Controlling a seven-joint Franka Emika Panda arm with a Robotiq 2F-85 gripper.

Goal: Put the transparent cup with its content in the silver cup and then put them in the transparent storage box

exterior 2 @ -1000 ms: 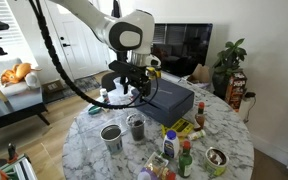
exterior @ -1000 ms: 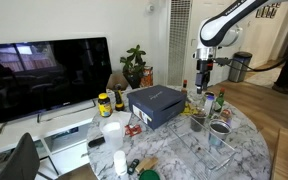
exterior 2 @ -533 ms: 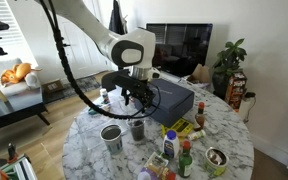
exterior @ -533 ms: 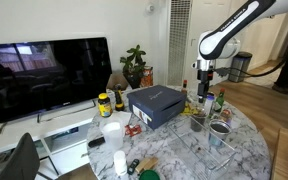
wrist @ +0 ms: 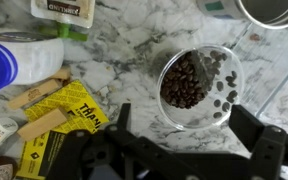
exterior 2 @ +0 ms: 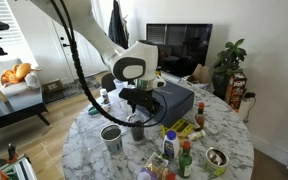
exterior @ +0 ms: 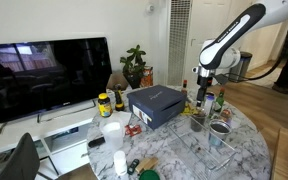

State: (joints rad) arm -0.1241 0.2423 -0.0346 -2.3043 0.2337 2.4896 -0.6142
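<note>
The transparent cup's edge by the yellow packets is below my gripper and already between its open fingers, so I need to lower my gripper onto that edge next.
The transparent cup (wrist: 197, 82) holds dark coffee beans and stands upright on the marble table; it also shows in an exterior view (exterior 2: 137, 127). My gripper (wrist: 184, 125) is open, its two black fingers straddling the cup's near side from above, not touching it. In both exterior views the gripper (exterior 2: 136, 108) (exterior: 204, 96) hangs just over the cup. The silver cup (exterior 2: 111, 136) stands empty right beside it, and its rim shows at the wrist view's top right (wrist: 274, 10). The transparent storage box (exterior: 206, 148) is only faintly visible on the table, nearer the camera.
A big blue-grey box (exterior 2: 174, 100) sits behind the cups. Sauce bottles (exterior 2: 184, 155) and a can (exterior 2: 217, 160) crowd one table edge. Yellow packets (wrist: 69, 110) and a blue-capped bottle (wrist: 4, 65) lie beside the cup. An opaque white cup (exterior: 112, 132) stands at the far side.
The arm has swung down, and the gripper has lowered from above the table to just over the transparent cup. The cups have not moved.
</note>
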